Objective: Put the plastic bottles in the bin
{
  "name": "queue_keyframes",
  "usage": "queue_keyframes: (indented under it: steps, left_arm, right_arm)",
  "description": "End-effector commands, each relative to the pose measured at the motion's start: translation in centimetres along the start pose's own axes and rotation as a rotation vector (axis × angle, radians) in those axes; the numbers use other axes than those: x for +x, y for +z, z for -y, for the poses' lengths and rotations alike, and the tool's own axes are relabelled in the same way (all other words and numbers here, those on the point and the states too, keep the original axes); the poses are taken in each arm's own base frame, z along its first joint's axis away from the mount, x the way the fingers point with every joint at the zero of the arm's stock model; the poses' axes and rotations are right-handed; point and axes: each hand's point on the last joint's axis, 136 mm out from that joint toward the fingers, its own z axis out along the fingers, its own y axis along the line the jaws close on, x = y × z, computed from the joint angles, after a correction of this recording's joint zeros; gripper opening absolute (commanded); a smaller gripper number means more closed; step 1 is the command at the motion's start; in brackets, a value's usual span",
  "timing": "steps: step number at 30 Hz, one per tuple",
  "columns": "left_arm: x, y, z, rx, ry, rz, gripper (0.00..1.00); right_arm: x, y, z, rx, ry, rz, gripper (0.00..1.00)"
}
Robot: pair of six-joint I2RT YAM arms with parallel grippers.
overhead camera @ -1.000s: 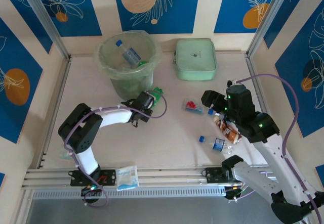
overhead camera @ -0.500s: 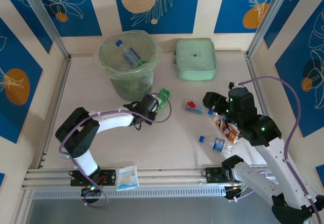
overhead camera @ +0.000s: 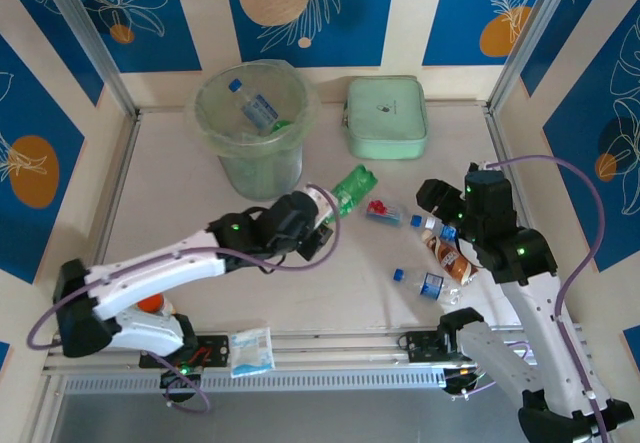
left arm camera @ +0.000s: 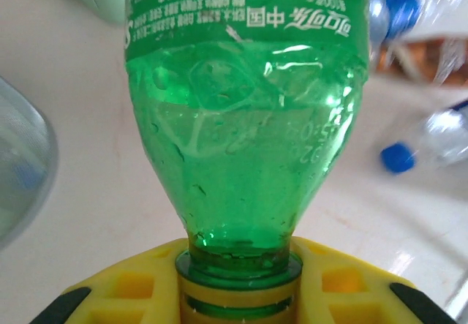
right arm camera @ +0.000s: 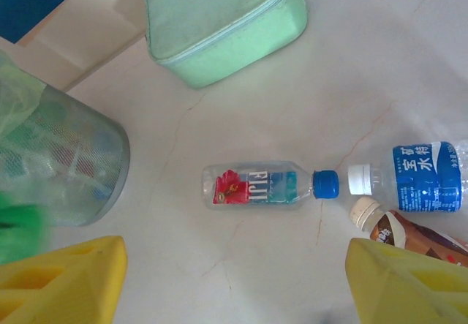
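Observation:
My left gripper needs to rise and swing outward over the bin's opening (overhead camera: pixel 252 106) to release the green bottle (overhead camera: pixel 352 187), because the bottle is still outside the bin's rim.
My left gripper (overhead camera: pixel 322 203) is shut on the neck of a green plastic bottle (overhead camera: pixel 352 187), which points up and right, just right of the bin (overhead camera: pixel 250 123). In the left wrist view the yellow fingers (left arm camera: pixel 110 295) clamp the green bottle (left arm camera: pixel 245 119) below its collar. My right gripper (right arm camera: pixel 234 287) hangs open over the table, near a clear Fiji bottle (right arm camera: pixel 256 186). A blue-label bottle (right arm camera: pixel 417 178) and a brown bottle (right arm camera: pixel 398 232) lie right of it. A fourth clear bottle (overhead camera: pixel 428 283) lies nearer the front. The bin holds a clear bottle (overhead camera: pixel 255 108).
A flat mint-green case (overhead camera: pixel 386 115) lies at the back, right of the bin. A white-and-blue packet (overhead camera: pixel 250 351) rests on the front rail. Aluminium posts and blue patterned walls close in the table on three sides.
The left arm has stretched out to the right, carrying the green bottle away from the bin's foot, with its jaws tightened on the neck. The right gripper has shifted slightly right.

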Motion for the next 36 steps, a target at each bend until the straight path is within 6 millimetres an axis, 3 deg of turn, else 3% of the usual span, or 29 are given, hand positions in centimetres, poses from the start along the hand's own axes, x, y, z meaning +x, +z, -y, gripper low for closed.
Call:
queue_keyframes:
  steps: [1,7,12,15,20,27,34,36]
  left_arm:
    - [-2.9,-4.5,-0.6,0.004,-0.047,0.068,0.20]
    - [-9.2,-11.1,-1.5,0.007,-0.057,0.242,0.17]
    - [-12.5,-14.8,-6.0,-0.161,-0.106,0.348,0.19]
    - [-13.0,-14.4,-10.3,-0.236,-0.195,0.321,0.17]
    - [-12.5,-11.8,-15.6,-0.286,-0.315,0.240,0.15]
    - [-9.2,-7.7,-22.1,-0.355,-0.519,0.151,0.13]
    - [-7.9,-6.7,-25.0,-0.392,-0.602,0.130,0.15]
    - [-7.8,-6.5,-25.2,-0.394,-0.607,0.128,0.33]
  right_arm:
    - [-0.9,-1.3,-0.9,-0.049,-0.005,0.023,0.79]
    - [-0.5,-0.9,-1.1,-0.063,0.012,0.007,0.78]
    - [0.7,-0.3,-1.2,-0.086,0.033,-0.028,0.77]
    - [1.6,0.1,-1.3,-0.090,0.025,-0.052,0.77]
    - [2.5,0.4,-1.9,-0.096,0.005,-0.076,0.77]
    - [3.5,0.7,-2.1,-0.086,-0.024,-0.105,0.77]
    - [3.9,0.9,-1.9,-0.073,-0.030,-0.108,0.77]
    - [3.9,0.9,-1.9,-0.072,-0.031,-0.111,0.77]
